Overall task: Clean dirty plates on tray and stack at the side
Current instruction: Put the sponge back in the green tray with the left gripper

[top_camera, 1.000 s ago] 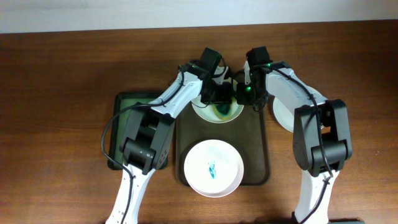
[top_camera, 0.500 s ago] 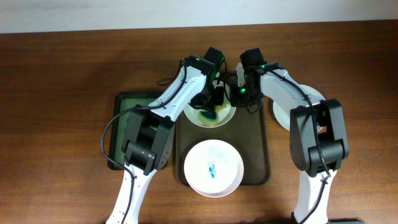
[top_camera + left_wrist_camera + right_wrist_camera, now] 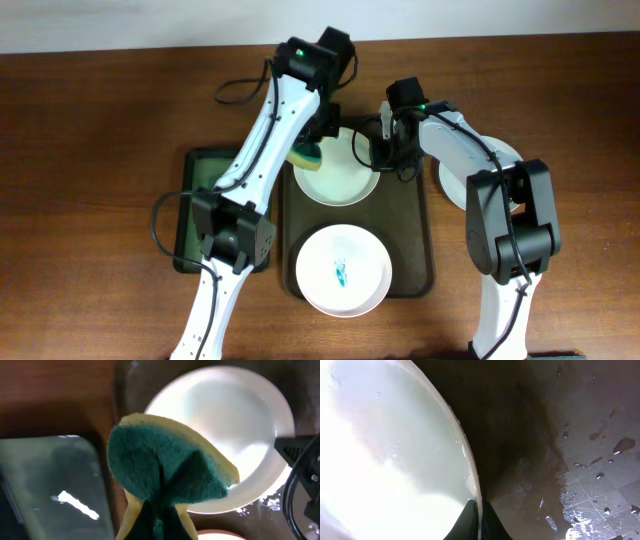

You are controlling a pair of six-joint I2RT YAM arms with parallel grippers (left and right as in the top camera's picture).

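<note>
I need to move the sponge point(image 3: 307, 157) with my left gripper off the far plate and down over the smaller dark green tray, because that plate looks plain white.
The dark olive-brown tray point(image 3: 415, 240) holds two white plates. The far plate point(image 3: 345, 172) looks plain white; it also shows in the left wrist view point(image 3: 230, 430) and the right wrist view point(image 3: 380, 450). My right gripper point(image 3: 378, 152) is shut on its right rim point(image 3: 479, 507). The near plate point(image 3: 343, 269) has a teal smear at its centre. My left gripper point(image 3: 312, 150) is shut on a yellow-and-green sponge point(image 3: 307, 157), held above the far plate's left edge; the sponge covers the middle and lower part of the left wrist view point(image 3: 165, 470). A third white plate point(image 3: 455, 180) lies on the table right of the tray, half hidden by my right arm.
A smaller dark green tray point(image 3: 195, 215) lies left of the big tray; it also shows in the left wrist view point(image 3: 50, 485). Water drops sit on the tray floor point(image 3: 590, 475). The brown table point(image 3: 90, 150) extends to both sides.
My left gripper has lifted the sponge off the far plate's centre and moved left and back. The teal smear on that plate is gone. The right gripper has stayed on the rim.
</note>
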